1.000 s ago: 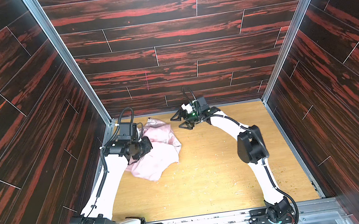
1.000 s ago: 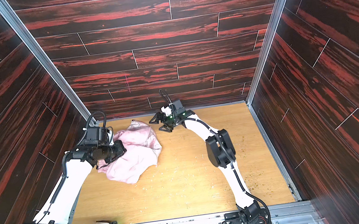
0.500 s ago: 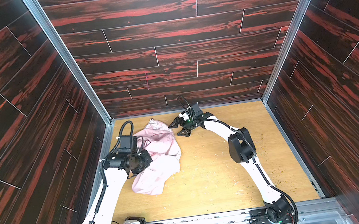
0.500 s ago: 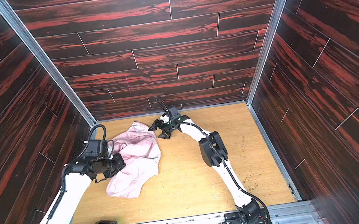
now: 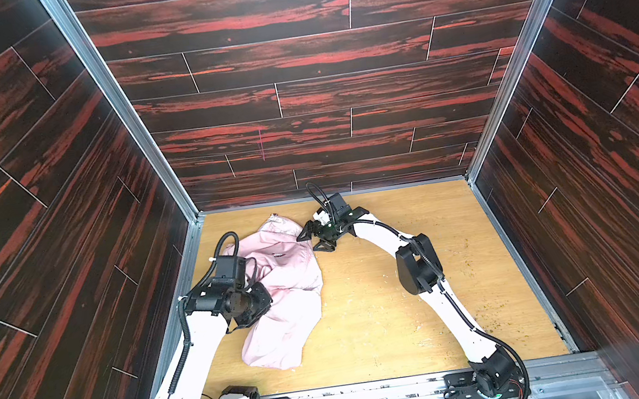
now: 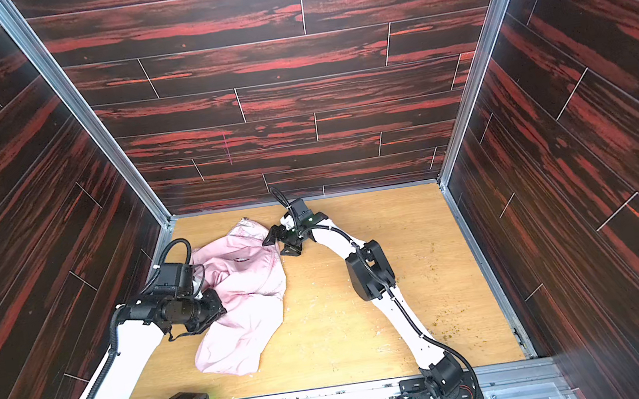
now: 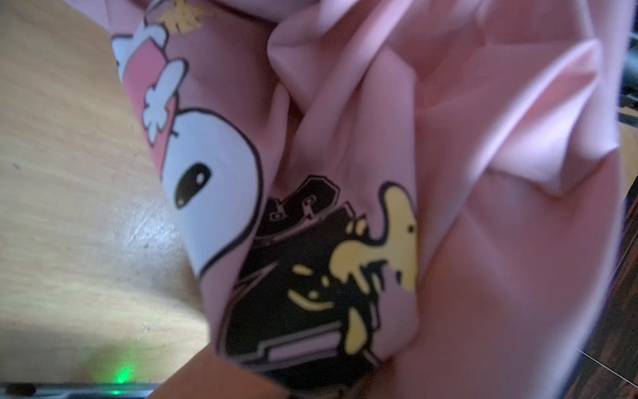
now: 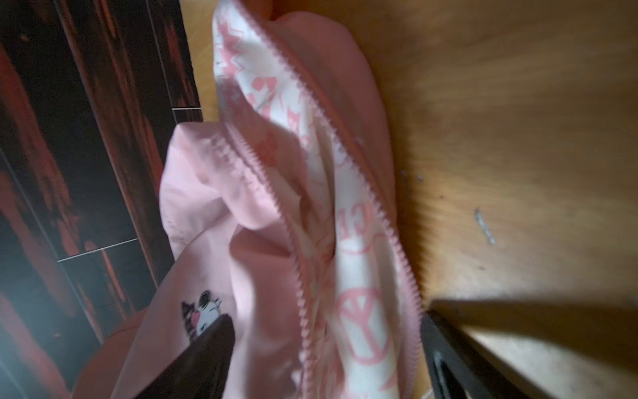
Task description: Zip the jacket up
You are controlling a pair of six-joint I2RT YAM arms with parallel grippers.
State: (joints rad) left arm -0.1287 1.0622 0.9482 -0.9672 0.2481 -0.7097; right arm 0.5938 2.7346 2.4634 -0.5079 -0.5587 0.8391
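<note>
The left gripper draws the jacket's cloth outward next and releases it over the floor by the far wall [image 5: 248, 222], because the jacket is bunched in crumpled folds.
The light pink jacket [image 5: 288, 292] [image 6: 247, 302] lies crumpled on the left of the wooden floor, unzipped. My left gripper [image 5: 253, 301] [image 6: 208, 307] is shut on the jacket's left side, its fingertips buried in cloth. The left wrist view is filled by pink fabric and the cartoon print [image 7: 214, 186]. My right gripper [image 5: 312, 242] [image 6: 277, 248] [image 8: 326, 362] stands open at the jacket's far right edge. Its dark fingers [image 8: 193, 362] straddle both rows of zipper teeth [image 8: 272, 193] and the white patterned lining. The small chest logo [image 8: 203, 314] peeks out beside one finger.
Dark red wood-pattern walls [image 5: 294, 86] close in the floor [image 5: 386, 305] on three sides. A metal rail [image 5: 377, 394] with both arm bases runs along the front. Small crumbs [image 5: 489, 325] dot the floor at the right.
My left arm has drawn back toward the front, dragging the jacket with it and stretching it out. The right gripper has slid left onto the jacket's far edge.
</note>
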